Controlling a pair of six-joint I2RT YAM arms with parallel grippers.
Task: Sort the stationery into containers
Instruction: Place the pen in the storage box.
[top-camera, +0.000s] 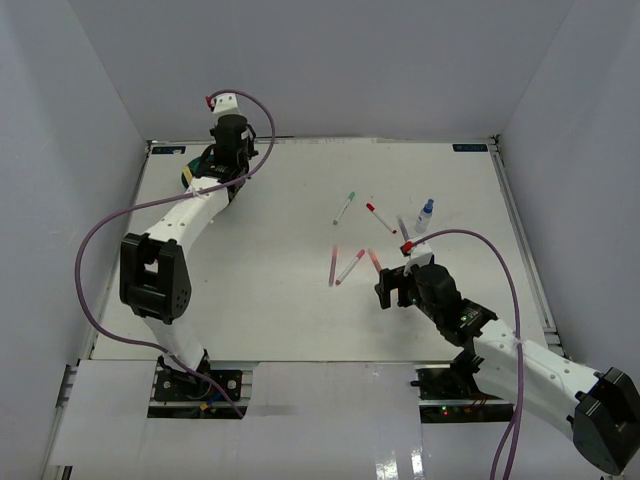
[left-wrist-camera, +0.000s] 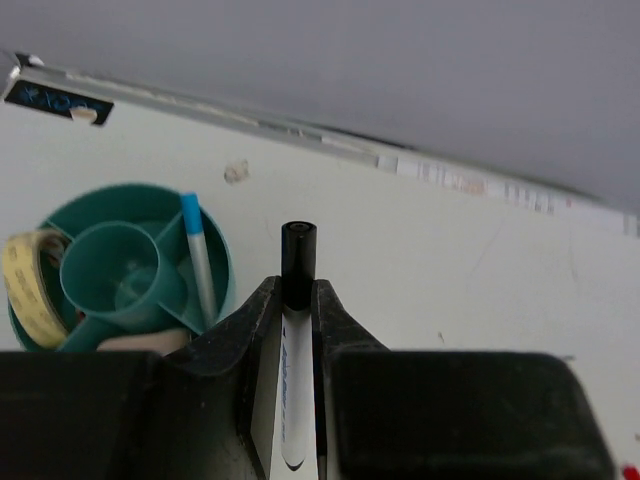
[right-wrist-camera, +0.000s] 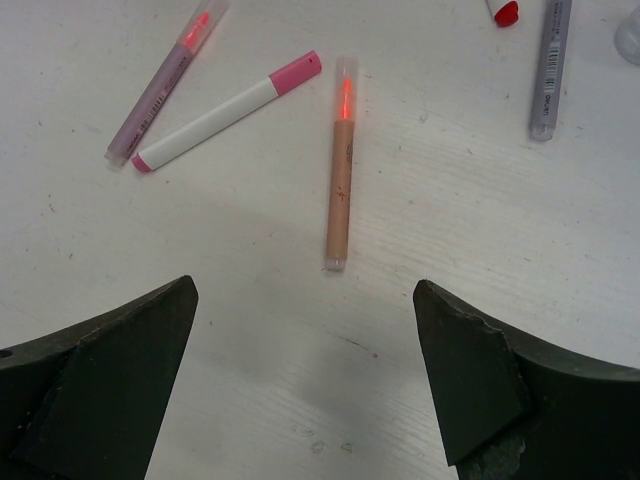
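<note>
The white marker is beside the organizer. My left gripper should next move it over the organizer's section with the blue-capped marker (left-wrist-camera: 202, 268), then lower it in and open.
My left gripper (left-wrist-camera: 296, 295) is shut on a white marker with a black cap (left-wrist-camera: 298, 250), held just right of the round teal organizer (left-wrist-camera: 130, 190). The organizer holds a blue-capped marker (left-wrist-camera: 197, 255) and a cream tape roll (left-wrist-camera: 25, 280). In the top view the left gripper (top-camera: 215, 168) hangs at the far left corner, over the mostly hidden organizer (top-camera: 189, 173). My right gripper (right-wrist-camera: 305, 300) is open and empty, just short of an orange highlighter (right-wrist-camera: 341, 180). A pink-capped marker (right-wrist-camera: 225, 112) and a purple highlighter (right-wrist-camera: 165, 85) lie to its left.
Mid-table lie a green-capped marker (top-camera: 344, 208), a red-capped marker (top-camera: 380, 217), a grey marker (top-camera: 403, 227) and a small blue-capped bottle (top-camera: 424, 216). The right gripper (top-camera: 393, 290) is near them. Grey walls enclose the table on three sides.
</note>
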